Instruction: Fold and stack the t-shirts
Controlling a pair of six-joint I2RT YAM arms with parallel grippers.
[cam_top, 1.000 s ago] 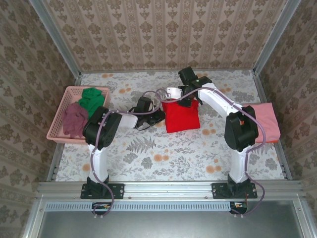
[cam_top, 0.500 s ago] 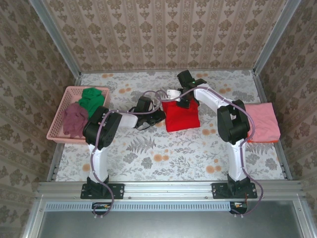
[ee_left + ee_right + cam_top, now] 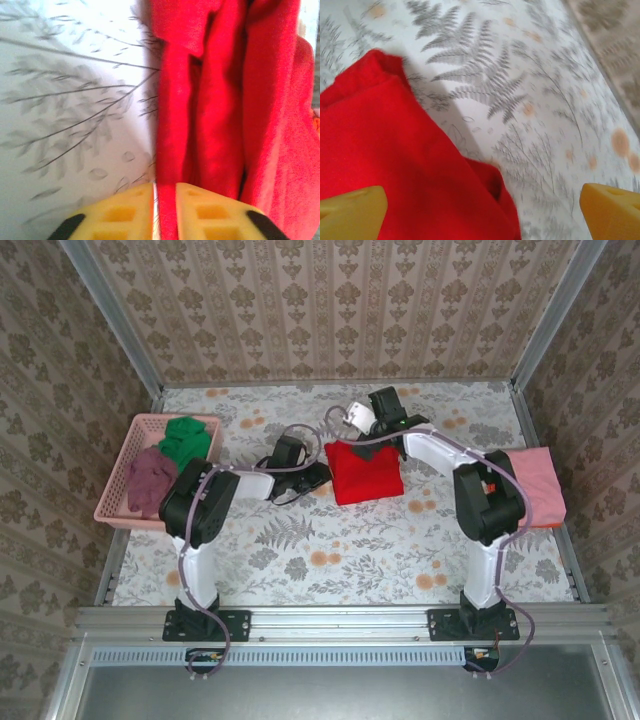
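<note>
My right gripper moves back and down onto the red t-shirt's edge facing the pink t-shirt next, as my left gripper already sits at its basket-side edge.
A bright red t-shirt (image 3: pixel 366 472) lies folded in the middle of the table. My left gripper (image 3: pixel 320 477) sits low at its left edge. In the left wrist view its yellow fingers (image 3: pixel 116 216) stand narrowly apart around the shirt's folded edge (image 3: pixel 220 100), and a broad stretch of table shows beside the cloth. Above the shirt's far edge my right gripper (image 3: pixel 362 418) is open wide; its fingertips (image 3: pixel 351 214) frame the red cloth (image 3: pixel 395 155) without touching it. A folded pink t-shirt (image 3: pixel 537 483) lies at the right. Green (image 3: pixel 185 440) and maroon (image 3: pixel 150 480) t-shirts lie in the basket.
The pink lattice basket (image 3: pixel 112 502) stands at the left edge of the table. Patterned walls with metal rails close in the back and both sides. Bare floral tabletop (image 3: pixel 330 560) stretches between the red shirt and the arm bases.
My right gripper has opened wide, let go of the red shirt and lifted back from its far edge. The left jaws have parted slightly at the shirt's left edge.
</note>
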